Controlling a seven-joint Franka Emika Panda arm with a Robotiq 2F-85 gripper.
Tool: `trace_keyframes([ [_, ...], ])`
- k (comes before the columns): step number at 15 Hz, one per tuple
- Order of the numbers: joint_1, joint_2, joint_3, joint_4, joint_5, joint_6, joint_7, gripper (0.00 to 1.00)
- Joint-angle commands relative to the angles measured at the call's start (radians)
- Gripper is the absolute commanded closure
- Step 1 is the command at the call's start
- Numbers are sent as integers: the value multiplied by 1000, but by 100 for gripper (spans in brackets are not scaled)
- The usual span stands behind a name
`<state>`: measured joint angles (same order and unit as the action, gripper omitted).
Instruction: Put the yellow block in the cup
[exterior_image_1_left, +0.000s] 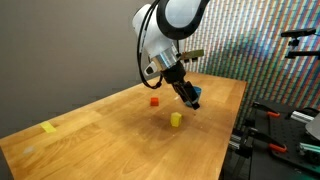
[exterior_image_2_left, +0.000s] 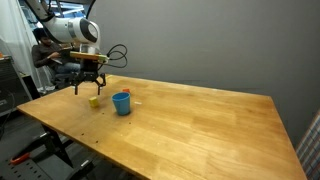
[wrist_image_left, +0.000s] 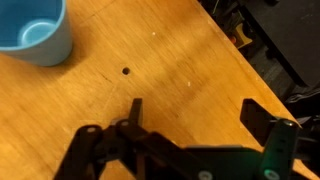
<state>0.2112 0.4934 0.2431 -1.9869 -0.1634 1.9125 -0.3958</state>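
My gripper moves away from the blue cup and down onto the yellow block next, because its open fingers have only bare wood between them.
The yellow block (exterior_image_1_left: 176, 119) sits on the wooden table, also in the other exterior view (exterior_image_2_left: 94, 100). The blue cup (exterior_image_2_left: 122, 103) stands upright just beside it; in the wrist view it is at the top left (wrist_image_left: 30, 30), and in an exterior view only a blue bit (exterior_image_1_left: 196, 98) shows behind the gripper. My gripper (exterior_image_1_left: 187, 96) (exterior_image_2_left: 88, 88) hovers a little above the table, close over the yellow block and beside the cup. Its fingers are spread wide with only bare wood between them (wrist_image_left: 198, 112). The yellow block is out of the wrist view.
A small red block (exterior_image_1_left: 154, 100) lies on the table beyond the yellow block. A flat pale-yellow piece (exterior_image_1_left: 49, 127) lies far off near the table's end. The table's edge (exterior_image_1_left: 232, 135) is close, with stands and equipment past it.
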Motion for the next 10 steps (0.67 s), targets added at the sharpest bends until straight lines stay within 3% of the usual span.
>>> trace_keyframes([
  [1,-1,-1,1,2,-2,-2,1,0],
  [6,-11,41,25,-10,37,378,-11,0],
  [10,-34,77,42,-21,73,469,-34,0],
])
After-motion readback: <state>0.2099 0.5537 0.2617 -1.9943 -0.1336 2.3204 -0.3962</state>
